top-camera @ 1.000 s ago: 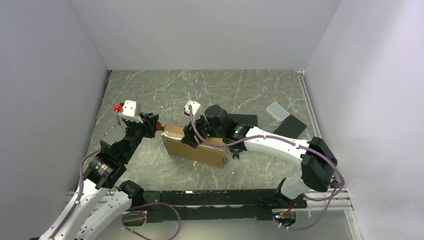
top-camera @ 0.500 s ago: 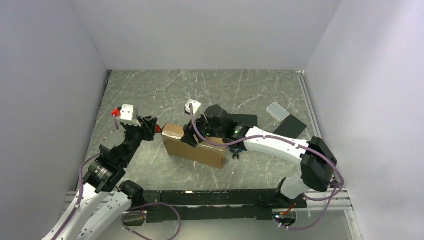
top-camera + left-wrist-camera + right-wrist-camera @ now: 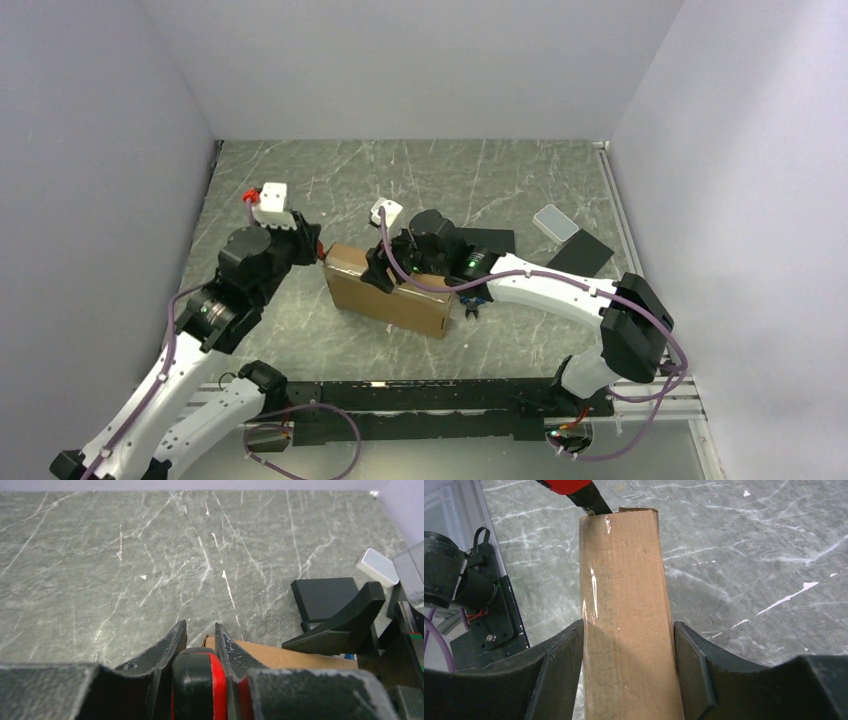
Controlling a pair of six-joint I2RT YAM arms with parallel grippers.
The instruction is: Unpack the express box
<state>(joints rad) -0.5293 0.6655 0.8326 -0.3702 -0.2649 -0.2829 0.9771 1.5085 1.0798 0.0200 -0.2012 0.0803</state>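
Next, my right gripper turns the express box, as it stands on its long edge. It then lowers it flat onto the table, a little farther out from my base, to release it.
The brown express box (image 3: 395,295) stands on its long edge mid-table, its taped narrow top face up (image 3: 624,580). My right gripper (image 3: 385,265) straddles that top edge, fingers pressed on both sides (image 3: 629,630), shut on it. My left gripper (image 3: 312,252) is shut on a red and black cutter (image 3: 202,680). The cutter's tip (image 3: 591,502) touches the box's far left top corner. The box edge also shows just beyond my left fingertips (image 3: 295,657).
Two flat black pads (image 3: 490,240) (image 3: 580,255) and a small translucent white case (image 3: 555,222) lie behind and right of the box. A small blue and black object (image 3: 470,305) lies at the box's right end. Walls close in on the left, back and right.
My left arm has shifted and turned its wrist rightward towards the box. The cutter's tip stays at the box's left corner. The right arm and box have not moved.
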